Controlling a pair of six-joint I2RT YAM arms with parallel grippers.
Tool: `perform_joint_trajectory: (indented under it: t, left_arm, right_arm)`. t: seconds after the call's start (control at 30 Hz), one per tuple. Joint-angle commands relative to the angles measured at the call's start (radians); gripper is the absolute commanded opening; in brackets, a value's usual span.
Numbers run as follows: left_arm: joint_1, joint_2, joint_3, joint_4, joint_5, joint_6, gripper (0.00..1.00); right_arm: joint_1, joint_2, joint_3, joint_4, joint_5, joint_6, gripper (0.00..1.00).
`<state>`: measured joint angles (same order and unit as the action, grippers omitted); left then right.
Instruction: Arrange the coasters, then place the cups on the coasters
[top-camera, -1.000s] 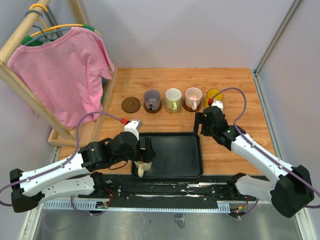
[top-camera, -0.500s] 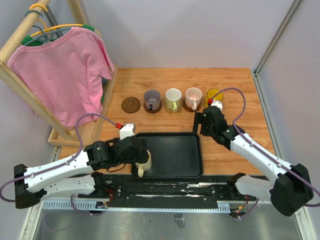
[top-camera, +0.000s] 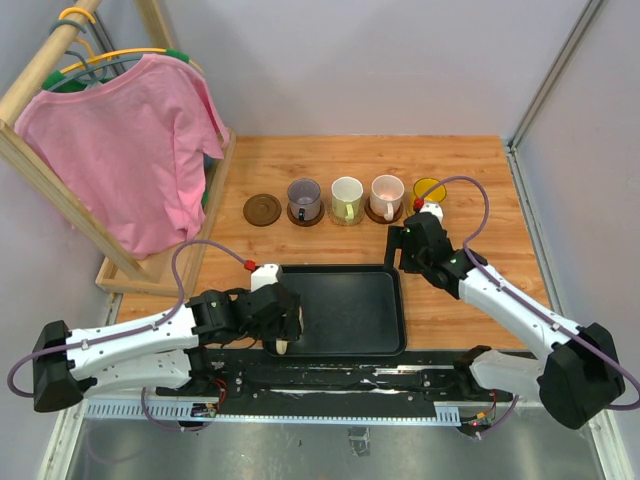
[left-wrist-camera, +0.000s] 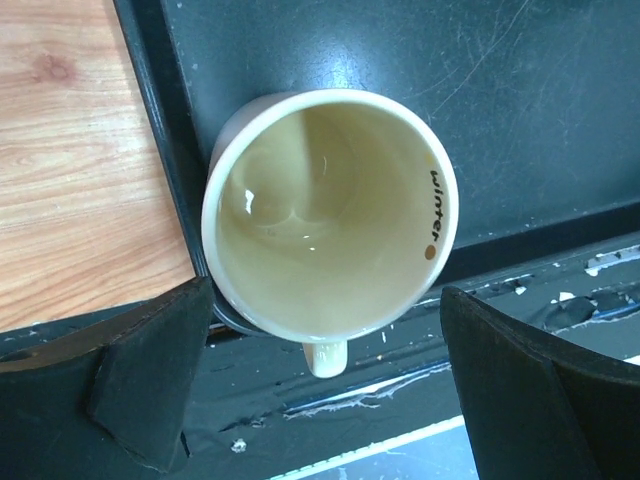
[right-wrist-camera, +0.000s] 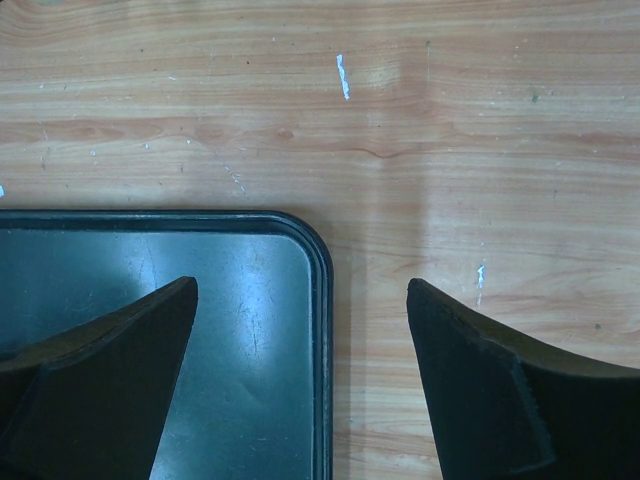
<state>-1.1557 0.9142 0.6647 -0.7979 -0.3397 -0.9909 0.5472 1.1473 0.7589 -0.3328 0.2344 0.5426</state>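
Note:
My left gripper lowers over the handle and closes its fingers there next, since the cream cup's handle (top-camera: 282, 347) (left-wrist-camera: 326, 360) already points into the gap between them.
A cream cup (left-wrist-camera: 330, 215) stands in the near-left corner of the black tray (top-camera: 350, 310), its handle toward the table's near edge. My left gripper (left-wrist-camera: 322, 290) hangs open right above it, a finger on each side and neither touching; from above only the cup's handle (top-camera: 283, 346) shows under that gripper (top-camera: 285, 322). My right gripper (top-camera: 404, 250) is open and empty over the tray's far-right corner (right-wrist-camera: 318, 250). In the back row stand a bare dark brown coaster (top-camera: 262, 209), a purple-grey cup (top-camera: 304, 197), a white cup with a green handle (top-camera: 346, 196), a pinkish cup (top-camera: 386, 194) and a yellow cup (top-camera: 430, 188).
A pink shirt (top-camera: 125, 150) hangs on a wooden rack (top-camera: 160, 272) along the table's left side. Grey walls close the table at the back and right. The metal rail (top-camera: 350, 385) with the arm bases runs just in front of the tray's near edge.
My left gripper has swung in over the cream cup and now covers most of it from above. The right gripper has edged slightly left over the tray's corner.

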Motion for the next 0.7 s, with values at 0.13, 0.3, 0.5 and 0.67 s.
perform_joint_trajectory:
  t: [0.13, 0.3, 0.5, 0.67]
  left_arm:
    - [-0.010, 0.062, -0.046, 0.118, -0.040, 0.068, 0.93]
    - [-0.009, 0.089, -0.040, 0.164, -0.082, 0.110, 0.78]
    - [-0.009, 0.122, -0.040, 0.193, -0.099, 0.167, 0.69]
    - [-0.009, 0.150, -0.040, 0.200, -0.108, 0.197, 0.68]
  right_arm:
    - [-0.016, 0.012, -0.007, 0.019, 0.001, 0.002, 0.87]
    - [-0.016, 0.016, -0.008, 0.019, -0.001, 0.002, 0.87]
    - [-0.016, 0.019, -0.015, 0.022, -0.003, 0.004, 0.87]
    - [-0.018, 0.027, -0.012, 0.026, -0.010, 0.005, 0.87]
